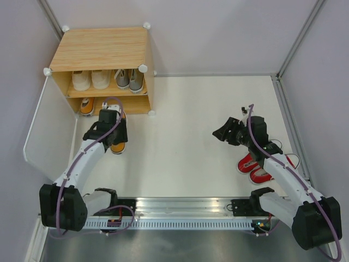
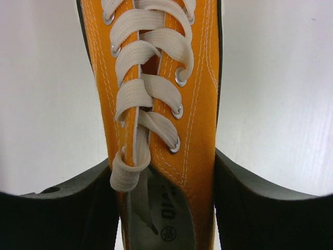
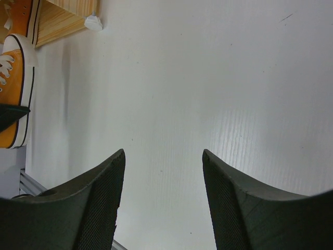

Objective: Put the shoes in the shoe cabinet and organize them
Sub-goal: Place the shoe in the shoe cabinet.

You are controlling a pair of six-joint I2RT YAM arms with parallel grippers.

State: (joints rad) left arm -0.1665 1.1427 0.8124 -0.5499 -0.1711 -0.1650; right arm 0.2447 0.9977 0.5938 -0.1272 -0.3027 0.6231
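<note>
The left gripper moves its shoe outward toward the lower level next, toe under the upper shelf, as space remains beside the orange shoe there.
The shoe cabinet (image 1: pixel 101 48) stands at the back left, its front open. Its upper shelf holds a cream pair (image 1: pixel 91 80) and a grey pair (image 1: pixel 130 79). One orange shoe (image 1: pixel 87 106) lies on the lower level. My left gripper (image 1: pixel 113 130) (image 2: pixel 163 172) is shut on a second orange shoe (image 1: pixel 118 145) (image 2: pixel 200 104) at its collar, toe toward the cabinet, just in front of the lower level. The red pair (image 1: pixel 254 165) lies on the table by my right arm. Further left, my right gripper (image 1: pixel 223 132) (image 3: pixel 163 156) hangs open and holds nothing.
The cabinet's white door panel (image 1: pixel 49 128) is swung open to the left of my left arm. In the right wrist view the held orange shoe (image 3: pixel 14 91) and a white corner connector (image 3: pixel 93 22) show at the left edge. Grey walls enclose the white table (image 1: pixel 185 125).
</note>
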